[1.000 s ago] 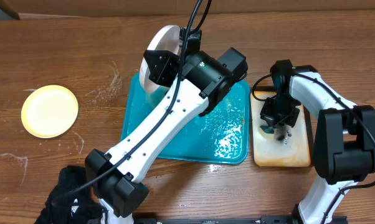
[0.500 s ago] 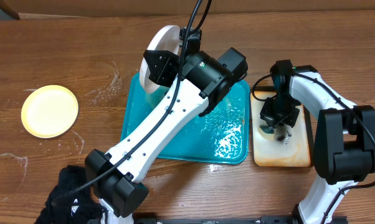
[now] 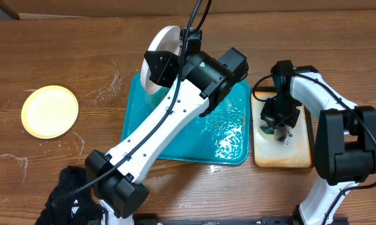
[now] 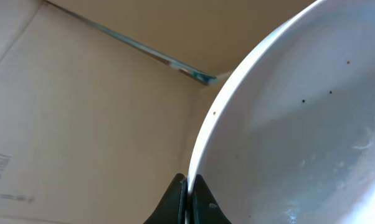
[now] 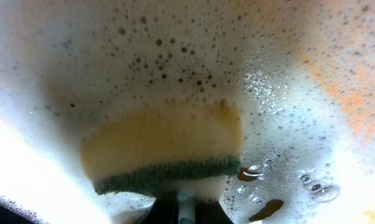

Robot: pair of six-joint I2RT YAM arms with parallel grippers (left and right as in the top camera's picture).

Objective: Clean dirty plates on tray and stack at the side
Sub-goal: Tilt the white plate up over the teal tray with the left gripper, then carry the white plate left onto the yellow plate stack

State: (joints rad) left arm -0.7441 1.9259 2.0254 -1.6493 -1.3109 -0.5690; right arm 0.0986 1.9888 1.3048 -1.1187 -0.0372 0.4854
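The robot will swing its left gripper over the pale yellow plate [image 3: 49, 111], which is below the gripper and to its left in the overhead view, then straighten the tilted plate, go down and let go.
My left gripper [image 3: 154, 74] is shut on the rim of a white plate [image 3: 164, 39] and holds it tilted on edge above the far left corner of the teal tray [image 3: 175, 140]. In the left wrist view the rim runs between the black fingertips [image 4: 175, 190], and the plate [image 4: 299, 118] looks wet with a few dark specks. A pale yellow plate [image 3: 49, 111] lies flat on the table at the far left. My right gripper [image 3: 280, 129] is shut on a yellow sponge with a green scrub layer [image 5: 162, 149], down in foam.
A cream tray [image 3: 300, 159] full of soapy foam [image 5: 287, 74] stands right of the teal tray. The teal tray's floor is wet and shiny. A black cloth [image 3: 66, 199] lies at the front left. A cardboard wall [image 4: 81, 112] rises behind the table.
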